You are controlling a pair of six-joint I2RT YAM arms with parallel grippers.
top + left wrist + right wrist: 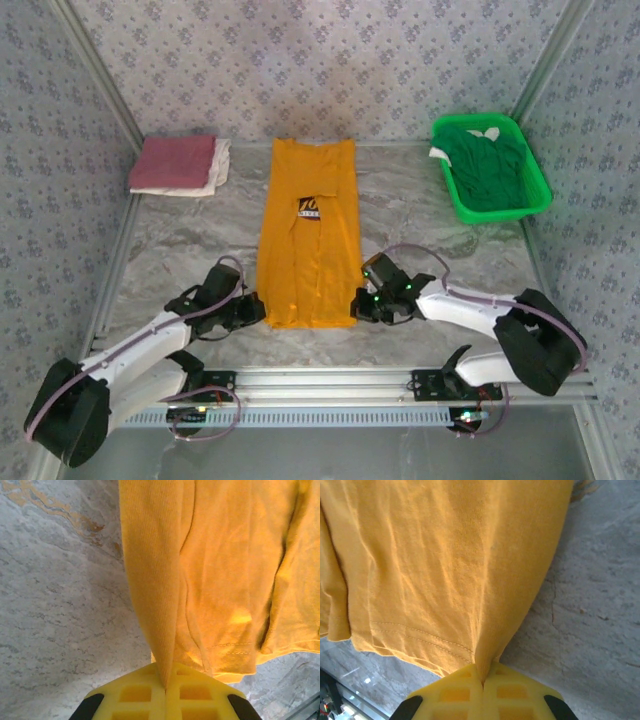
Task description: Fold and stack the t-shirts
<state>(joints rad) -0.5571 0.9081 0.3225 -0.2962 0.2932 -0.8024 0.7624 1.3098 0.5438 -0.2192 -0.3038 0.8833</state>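
Observation:
I will raise my right gripper and carry the t-shirt's hem corner outward to let go of it at the t-shirt's edge (351, 203) beside the chest print, because that edge is farther out than the gripper.
An orange-yellow t-shirt (309, 235) with a dark chest print lies as a long narrow strip, sides folded in, down the middle of the table. My left gripper (252, 308) is shut on its near left hem corner; in the left wrist view the cloth (210, 575) is pinched between the yellow pads (135, 692). My right gripper (362, 303) is shut on the near right hem corner, the fabric (445, 565) drawn into a point between its pads (512, 692). A folded dusty red t-shirt (172, 162) lies on a white one (217, 170) at the back left.
A bright green plastic basket (534, 196) at the back right holds green cloth (488, 165) and a bit of white. Marble tabletop (180, 240) lies bare on both sides of the orange shirt. Patterned walls close in the back and sides.

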